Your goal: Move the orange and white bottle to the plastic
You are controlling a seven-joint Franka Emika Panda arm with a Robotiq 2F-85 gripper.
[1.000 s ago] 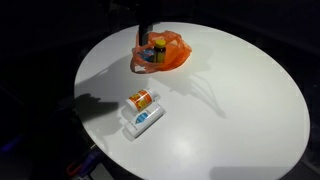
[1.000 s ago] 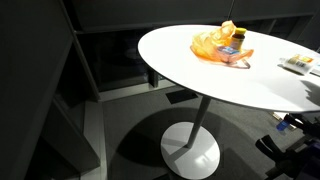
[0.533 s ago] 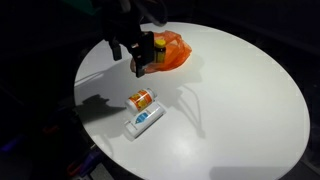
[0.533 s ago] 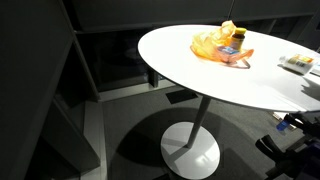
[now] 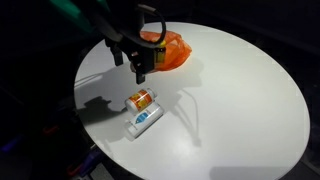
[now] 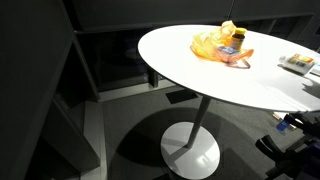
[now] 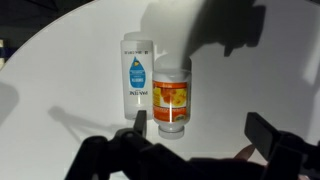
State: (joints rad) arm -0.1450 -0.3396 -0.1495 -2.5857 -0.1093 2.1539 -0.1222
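My gripper lowers and shifts toward the orange and white bottle ahead next, to bring the fingers around its labelled body (image 5: 141, 100) (image 7: 171, 96).
The orange and white bottle (image 5: 141, 99) lies on its side on the round white table (image 5: 230, 100), next to a white and blue bottle (image 5: 146, 119). The crumpled orange plastic bag (image 5: 167, 50) sits at the table's far side with small items in it. My gripper (image 5: 138, 66) hangs open and empty above the table between the bag and the bottles. In the wrist view the orange and white bottle (image 7: 171, 95) lies beside the white and blue bottle (image 7: 136, 82), just ahead of the gripper (image 7: 203, 130) and close to one of its fingers (image 7: 139, 124).
In an exterior view the bag (image 6: 222, 45) sits on the table (image 6: 200, 70) and the two bottles (image 6: 298, 64) lie near the frame's right edge. The table stands on a single pedestal (image 6: 190, 150). The surroundings are dark.
My gripper has moved from above the orange bag toward the two bottles and come lower. The bottles and bag have not moved.
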